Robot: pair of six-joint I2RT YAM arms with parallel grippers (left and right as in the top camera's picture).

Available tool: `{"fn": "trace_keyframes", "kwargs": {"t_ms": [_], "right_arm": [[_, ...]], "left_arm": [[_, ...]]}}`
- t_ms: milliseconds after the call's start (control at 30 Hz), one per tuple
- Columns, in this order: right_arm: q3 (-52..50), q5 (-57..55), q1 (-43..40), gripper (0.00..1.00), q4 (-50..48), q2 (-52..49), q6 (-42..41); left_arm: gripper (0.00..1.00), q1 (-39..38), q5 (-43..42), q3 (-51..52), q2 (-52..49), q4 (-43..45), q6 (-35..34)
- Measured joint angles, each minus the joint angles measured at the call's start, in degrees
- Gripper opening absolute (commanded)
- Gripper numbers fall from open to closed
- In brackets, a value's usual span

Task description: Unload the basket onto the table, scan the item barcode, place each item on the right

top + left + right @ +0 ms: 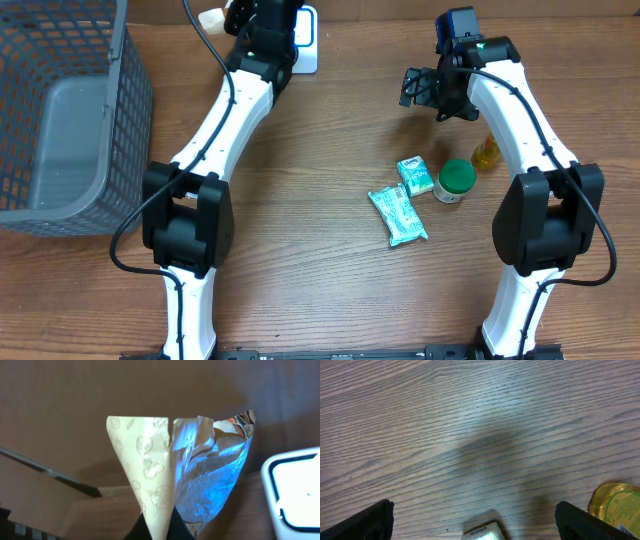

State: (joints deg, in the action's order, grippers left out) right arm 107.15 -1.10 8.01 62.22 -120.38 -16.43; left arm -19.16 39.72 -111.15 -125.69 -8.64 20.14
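The snack packet goes down onto the bare tabletop [325,182] beside the teal packet next, as my left gripper draws back from the scanner [306,36], tips downward and releases it.
My left gripper [228,17] is shut on a snack packet [210,18] at the table's far edge, just left of the white scanner [306,36]. In the left wrist view the packet [150,475] stands up out of the gripper [160,529]. One side of it is cream printed paper and the other is crumpled silver foil lit blue. The scanner's white corner [295,490] shows at the right. My right gripper [420,88] hangs open over bare wood at the far right. In the right wrist view the gripper [477,527] has nothing between its fingertips [370,522].
A grey mesh basket [60,120] fills the left side. Right of centre lie a teal packet [397,215], a small teal box [415,176], a green-lidded jar [456,181] and a yellow bottle [486,153]. The right wrist view catches the box corner [482,534] and the yellow bottle [617,505].
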Motion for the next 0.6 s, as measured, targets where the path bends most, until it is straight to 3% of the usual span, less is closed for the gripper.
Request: {"fn": "trace_keyframes", "kwargs": {"t_ms": [433, 600], "right_arm": [[0.0, 0.0, 0.0, 1.00, 0.0, 0.0, 0.0], [0.0, 0.0, 0.0, 1.00, 0.0, 0.0, 0.0]], "left_arm": [[0.04, -2.3, 0.0, 0.0, 0.0, -2.5, 1.5], [0.04, -2.6, -2.2, 0.0, 0.0, -7.8, 1.5]]}}
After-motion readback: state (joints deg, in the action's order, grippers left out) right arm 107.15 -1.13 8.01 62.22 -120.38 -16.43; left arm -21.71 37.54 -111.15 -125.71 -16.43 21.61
